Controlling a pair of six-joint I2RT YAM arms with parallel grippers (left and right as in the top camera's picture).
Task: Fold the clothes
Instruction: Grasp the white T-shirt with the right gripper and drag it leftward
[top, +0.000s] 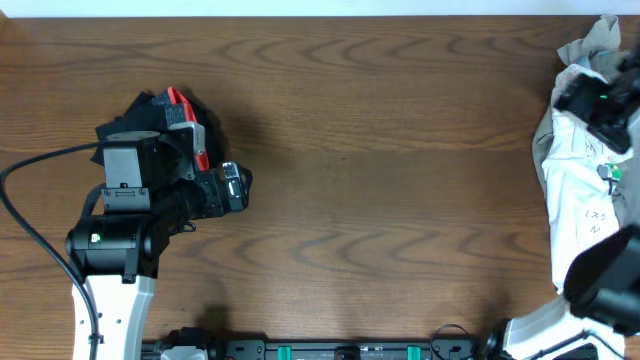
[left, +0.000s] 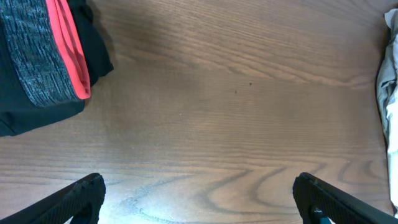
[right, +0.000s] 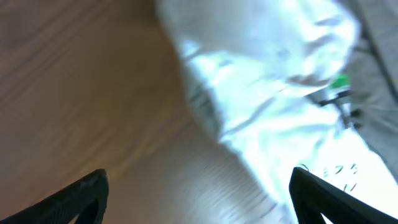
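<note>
The cloth is still clear of my right gripper's open fingers, so that gripper should move down next onto the white T-shirt's fold (top: 578, 129), outward of the green tag.
A crumpled white T-shirt (top: 580, 185) lies at the table's right edge, with a khaki-beige garment (top: 603, 35) bunched behind it. A folded black garment with a grey-and-red band (top: 178, 110) lies at the left, partly under my left arm. My left gripper (top: 236, 186) is open and empty over bare wood (left: 199, 199), with the black garment (left: 37, 62) to its upper left. My right gripper (top: 585, 95) hovers over the pile. It is open (right: 199, 202), and the blurred white shirt (right: 273, 93) lies just ahead of its fingers, apart from them.
The brown wooden table (top: 380, 170) stretches between the two garment piles. The white cloth's edge (left: 388, 93) shows at the right of the left wrist view. A small green tag (right: 339, 81) sits on the white shirt. The arm bases stand at the front edge.
</note>
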